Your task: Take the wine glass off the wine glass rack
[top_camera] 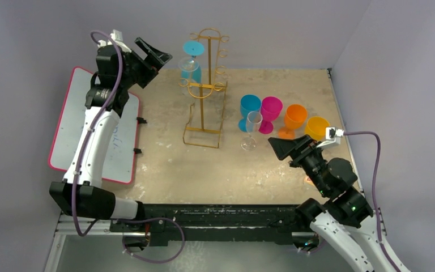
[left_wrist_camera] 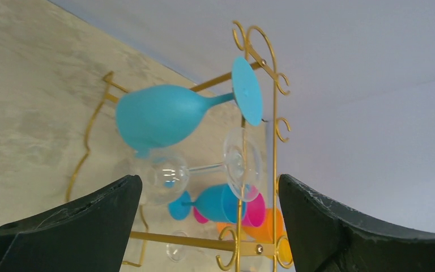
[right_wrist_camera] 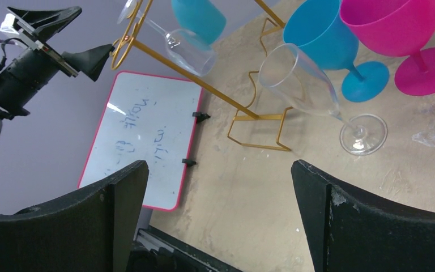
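Observation:
The clear glass [left_wrist_camera: 167,177] hangs to the right in the top view, so my left gripper will next slide across onto the near rim of its foot, which sticks off the rack.
The gold wire wine glass rack [top_camera: 207,93] stands at the back middle of the table. Two wine glasses hang upside down from its left hooks: a blue one [top_camera: 193,54] and a clear one [top_camera: 188,70] just below it. My left gripper [top_camera: 154,63] is raised just left of them, open and apart from both. Its wrist view has the blue glass [left_wrist_camera: 164,113] and the clear glass [left_wrist_camera: 167,177] ahead between the fingers, with the rack [left_wrist_camera: 273,113] behind. My right gripper [top_camera: 283,148] hovers open and empty over the table's right front.
Several glasses stand right of the rack: blue [top_camera: 249,109], clear [top_camera: 253,130], magenta [top_camera: 271,109], orange [top_camera: 295,119] and yellow-orange [top_camera: 317,127]. A pink-edged whiteboard [top_camera: 99,124] lies at the left. Grey walls close in the back and sides.

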